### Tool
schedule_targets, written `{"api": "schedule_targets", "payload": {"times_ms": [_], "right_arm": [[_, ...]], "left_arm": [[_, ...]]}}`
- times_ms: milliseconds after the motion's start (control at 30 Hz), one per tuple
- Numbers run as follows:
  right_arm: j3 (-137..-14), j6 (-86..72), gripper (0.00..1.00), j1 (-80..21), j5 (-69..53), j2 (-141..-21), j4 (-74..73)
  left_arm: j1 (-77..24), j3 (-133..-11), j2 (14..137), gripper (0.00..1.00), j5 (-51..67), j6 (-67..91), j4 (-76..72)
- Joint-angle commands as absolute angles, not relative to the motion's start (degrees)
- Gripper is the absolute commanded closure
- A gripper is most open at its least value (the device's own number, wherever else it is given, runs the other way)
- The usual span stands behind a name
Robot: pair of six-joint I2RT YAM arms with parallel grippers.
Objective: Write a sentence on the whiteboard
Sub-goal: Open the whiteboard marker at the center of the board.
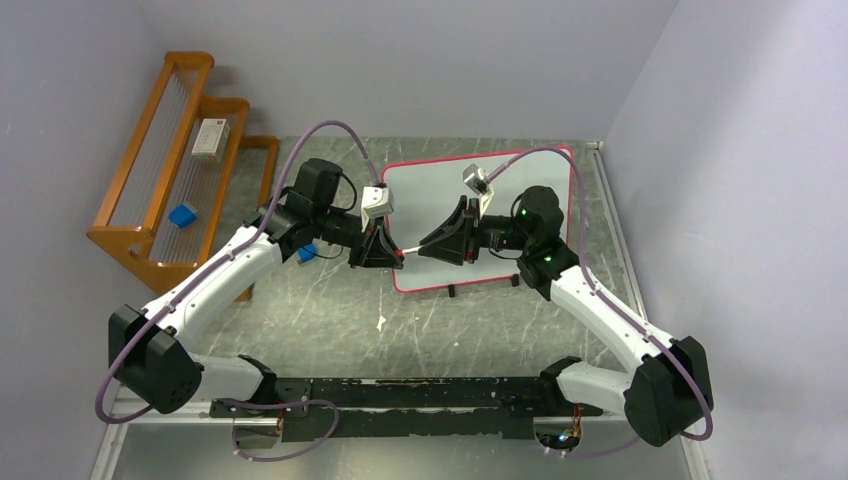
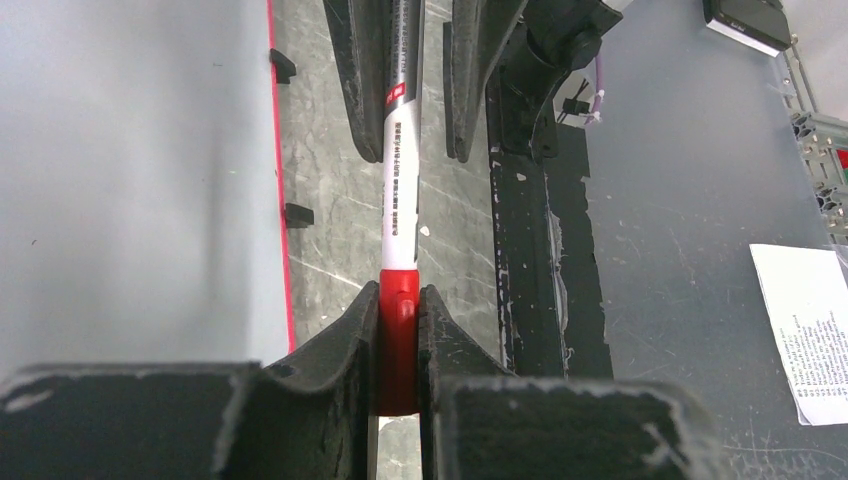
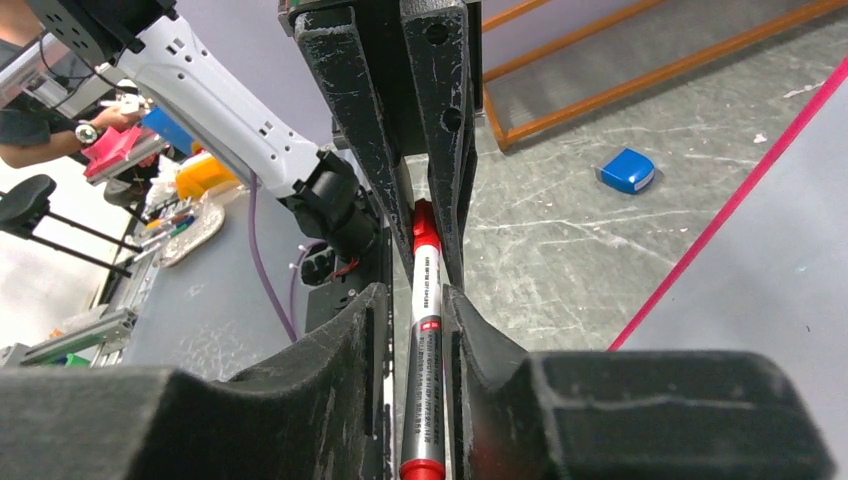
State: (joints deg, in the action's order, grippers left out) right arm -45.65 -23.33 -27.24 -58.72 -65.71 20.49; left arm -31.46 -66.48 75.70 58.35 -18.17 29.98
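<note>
I need to pull the marker's cap in my left gripper to the left in the top view next, then lower it to the bare tabletop by the blue block (image 1: 339, 267) and let go of it.
The whiteboard (image 1: 440, 190), white with a thin red border, lies flat on the table behind the grippers; its edge also shows in the left wrist view (image 2: 130, 170) and the right wrist view (image 3: 780, 260). A marker (image 1: 410, 250) with a red cap and silver-white barrel hangs level between the two grippers, just off the board's near left edge. My left gripper (image 2: 399, 295) is shut on the red cap (image 2: 398, 340). My right gripper (image 3: 418, 295) faces it, its fingers on either side of the barrel (image 3: 425, 330), with a thin gap showing on one side.
A wooden rack (image 1: 150, 190) stands at the far left with a white box (image 1: 210, 137) and a blue block (image 1: 182, 215) on it. Another blue block (image 3: 628, 170) lies on the table near the left arm. A printed sheet (image 2: 805, 330) lies past the table's near edge.
</note>
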Motion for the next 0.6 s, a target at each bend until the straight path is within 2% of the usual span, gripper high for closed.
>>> {"api": "schedule_targets", "payload": {"times_ms": [0,200,567], "right_arm": [[-47.2,-23.3,0.73,-27.4,-59.1,-66.2,21.4],[-47.2,-22.0,1.0,-27.4,-59.0,-66.0,20.3],[-44.8,-24.3,1.0,-23.6,-59.8,-60.1,22.4]], "left_arm": [[-31.0,-67.3,75.8,0.95,60.4,-19.6,30.5],[-31.0,-67.3,75.4,0.95,60.5,-19.5,30.6],[-30.3,-67.2,75.5,0.95,58.6,-18.7,31.0]]}}
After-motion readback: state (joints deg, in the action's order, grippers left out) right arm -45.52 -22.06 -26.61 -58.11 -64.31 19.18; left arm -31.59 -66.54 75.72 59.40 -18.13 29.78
